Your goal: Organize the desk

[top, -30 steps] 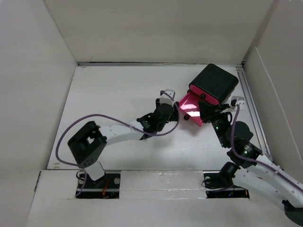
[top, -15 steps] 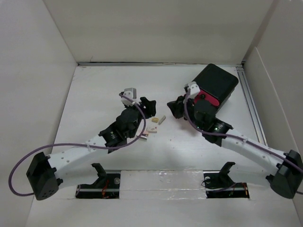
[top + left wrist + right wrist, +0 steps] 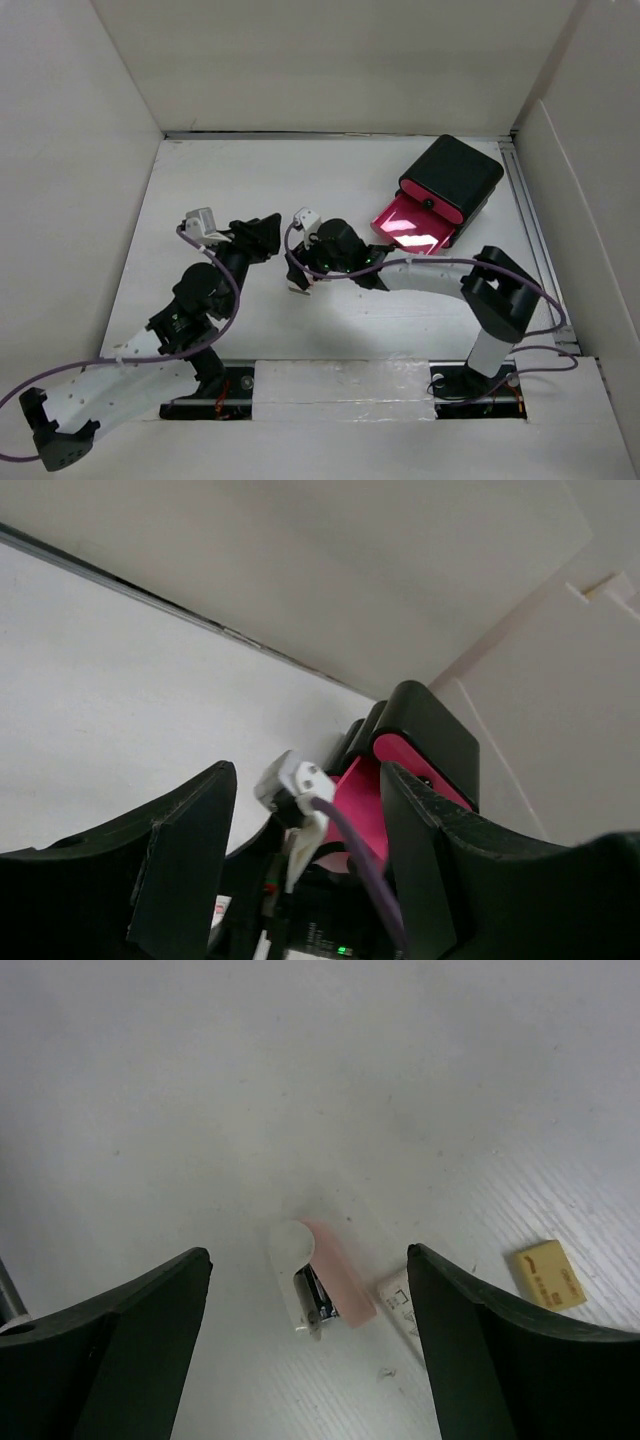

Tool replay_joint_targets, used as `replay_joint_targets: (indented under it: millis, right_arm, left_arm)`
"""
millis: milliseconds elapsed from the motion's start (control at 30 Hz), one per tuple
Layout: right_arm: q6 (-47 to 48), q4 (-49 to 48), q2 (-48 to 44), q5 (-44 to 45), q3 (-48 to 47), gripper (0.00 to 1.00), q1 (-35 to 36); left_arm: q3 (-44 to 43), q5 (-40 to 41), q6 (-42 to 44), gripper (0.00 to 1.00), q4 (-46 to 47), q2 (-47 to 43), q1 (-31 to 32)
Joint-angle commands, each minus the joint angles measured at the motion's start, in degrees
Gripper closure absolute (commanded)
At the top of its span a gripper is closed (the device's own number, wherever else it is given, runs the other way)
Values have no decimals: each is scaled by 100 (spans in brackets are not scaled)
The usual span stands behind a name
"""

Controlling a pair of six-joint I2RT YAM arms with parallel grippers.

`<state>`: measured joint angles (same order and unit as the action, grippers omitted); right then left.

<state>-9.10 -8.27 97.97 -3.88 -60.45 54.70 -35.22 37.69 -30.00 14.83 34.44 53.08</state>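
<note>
The robot's right gripper will next go down until its open fingers straddle the stapler's pink and white body [image 3: 299,290] [image 3: 319,1278] and then close, since the stapler's body is below it, framed between those fingers.
The desk [image 3: 250,180] is a white tabletop between white walls. On it lies a small pink and white stapler [image 3: 318,1285], with a white eraser [image 3: 398,1305] and a yellow eraser [image 3: 548,1273] to its right. My right gripper [image 3: 308,1257] hangs open straight above the stapler, its fingers [image 3: 150,1330] wide on either side and touching nothing. From above, the right gripper [image 3: 302,262] sits at mid desk. My left gripper [image 3: 262,232] is just to its left, open and empty, pointing at the right wrist. In the left wrist view the left gripper [image 3: 307,770] frames that wrist's white camera [image 3: 292,785].
A black box [image 3: 455,172] stands at the back right, its pink drawer [image 3: 412,225] pulled out toward mid desk. The right arm's elbow [image 3: 498,290] stands in front of the box. Purple cables loop from both wrists. A metal rail [image 3: 530,230] runs along the right wall.
My right gripper has swung left from the black box to above the small items, and its jaws have opened wide. My left gripper has drawn back to the left.
</note>
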Motion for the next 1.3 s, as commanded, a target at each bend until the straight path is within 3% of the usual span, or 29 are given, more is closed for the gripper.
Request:
replay_joint_targets:
  millis: [0, 200, 400, 700, 867, 900, 1033, 1267]
  right_arm:
    - [286, -26, 449, -367, -555, 15, -12]
    - [383, 309, 1118, -403, -1004, 15, 225]
    - [234, 449, 1514, -236, -1127, 24, 410]
    - [23, 291, 1207, 563, -495, 27, 524]
    - [-48, 247, 1022, 782, -161, 49, 577]
    - [-74, 239, 1005, 818, -100, 62, 577]
    - [-153, 116, 706, 889, -3, 78, 577]
    - [-65, 466, -813, 1441, -82, 79, 464]
  left_arm:
    - [24, 151, 21, 45, -278, -393, -52]
    - [226, 256, 20, 42, -323, -1035, -52]
    - [332, 397, 82, 41, -402, -1150, -52]
    - [402, 335, 143, 40, -270, -1071, -52]
    - [341, 291, 108, 40, -349, -930, -52]
    - [349, 291, 100, 40, -332, -921, -52]
    - [297, 239, 100, 38, -314, -763, -52]
    - [7, -77, -102, 32, -630, 263, -52]
